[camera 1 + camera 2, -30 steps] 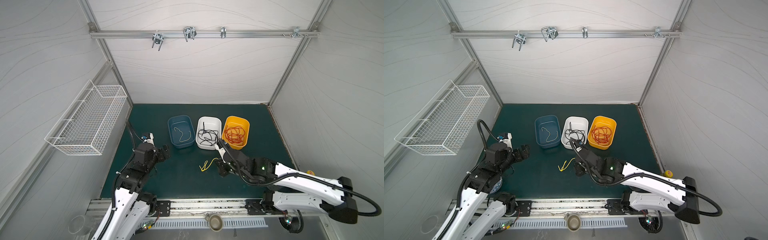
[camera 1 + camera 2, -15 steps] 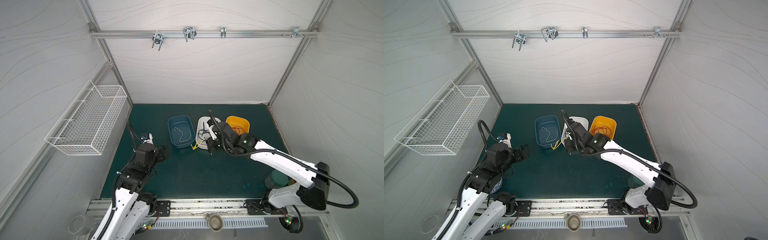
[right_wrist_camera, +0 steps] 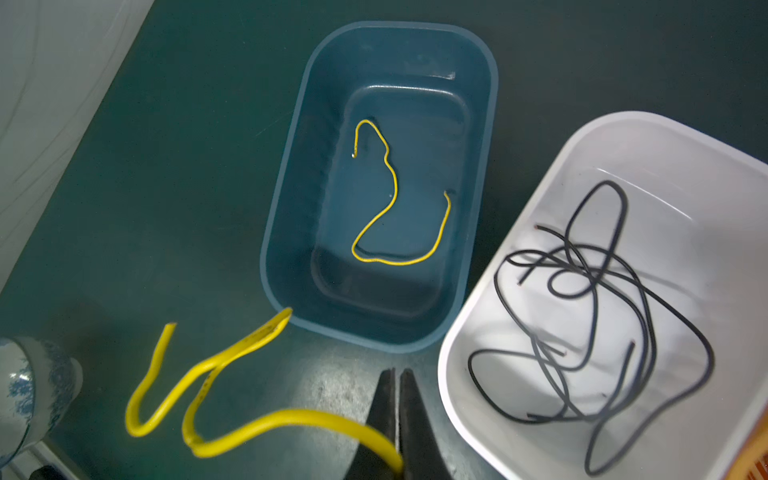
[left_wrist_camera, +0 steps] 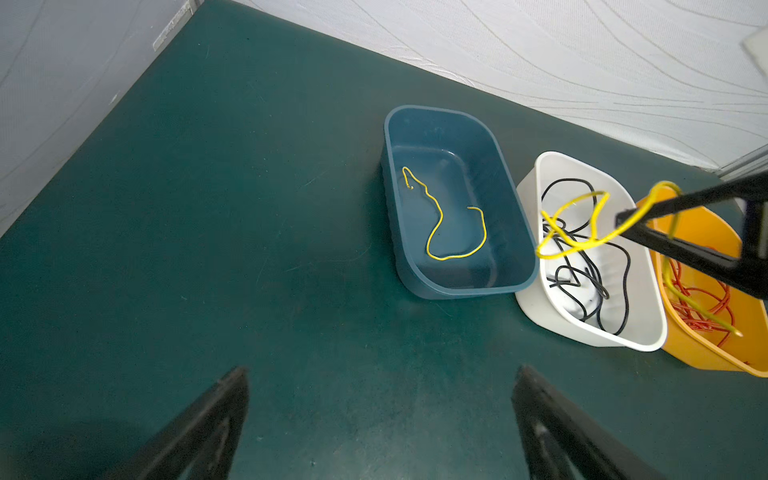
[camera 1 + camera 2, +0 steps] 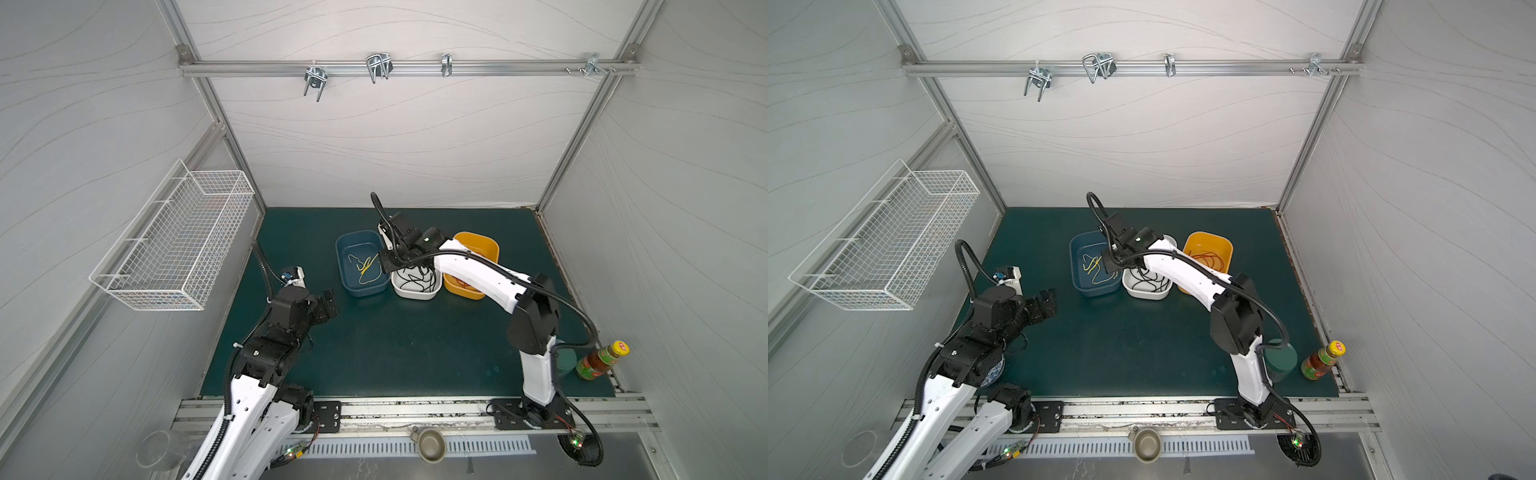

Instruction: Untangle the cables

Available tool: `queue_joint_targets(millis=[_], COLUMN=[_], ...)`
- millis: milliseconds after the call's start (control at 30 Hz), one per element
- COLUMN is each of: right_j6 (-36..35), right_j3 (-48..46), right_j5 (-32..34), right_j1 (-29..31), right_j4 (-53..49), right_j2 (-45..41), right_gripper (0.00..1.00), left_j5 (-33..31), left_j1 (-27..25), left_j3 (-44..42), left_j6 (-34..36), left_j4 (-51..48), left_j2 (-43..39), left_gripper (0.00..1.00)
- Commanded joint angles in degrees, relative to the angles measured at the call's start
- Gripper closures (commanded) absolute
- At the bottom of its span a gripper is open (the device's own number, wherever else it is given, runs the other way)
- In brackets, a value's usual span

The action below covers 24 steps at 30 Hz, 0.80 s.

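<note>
My right gripper moves across and down over the bottom of the blue tub next. It releases the second yellow cable there, since a yellow cable already lies there.
Three tubs stand in a row at the back of the mat. The blue tub (image 5: 345, 274) holds one yellow cable (image 4: 436, 232). Several black cables (image 3: 594, 291) lie in the white tub (image 4: 536, 291), and red cables (image 4: 698, 307) lie in the orange tub (image 5: 490, 245). My right gripper (image 3: 398, 372) is shut on a second yellow cable (image 3: 257, 419). In both top views it hangs from the gripper (image 5: 384, 266) over the blue tub's right side. My left gripper (image 4: 382, 370) stands open and empty over bare mat, left of the tubs.
A white wire basket (image 5: 178, 245) hangs on the left wall. A sauce bottle (image 5: 600, 361) and a dark green can (image 5: 1281, 359) stand at the front right by my right arm's base. A blue-patterned bowl (image 5: 994, 374) sits under my left arm. A hook rail (image 5: 378, 68) runs overhead.
My right gripper has lifted the yellow cable off the mat in front of the tubs and carried it back and left to the blue tub. The left arm has not moved.
</note>
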Motion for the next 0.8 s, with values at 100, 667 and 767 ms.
queue_joint_targets(millis=[100, 667, 767], right_j6=[-0.7, -0.7, -0.9], right_j3=[13.5, 23.8, 23.9], right_j5=[1.3, -4.4, -5.4], right_j1=[-1.8, -2.2, -2.3], right_j4=[-7.0, -6.2, -5.6], right_j2=[11.3, 24.3, 25.0], right_gripper=[1.0, 0.98, 0.95], left_j5=[-1.4, -1.3, -1.0], left_j1=[-0.2, -0.2, -0.2], left_j3=[1.2, 1.2, 1.2], left_j6=[-0.4, -1.0, -1.0], left_j4=[2.0, 2.3, 2.3], left_j2=[0.0, 0.1, 0.2], left_gripper=[0.0, 0.0, 0.0])
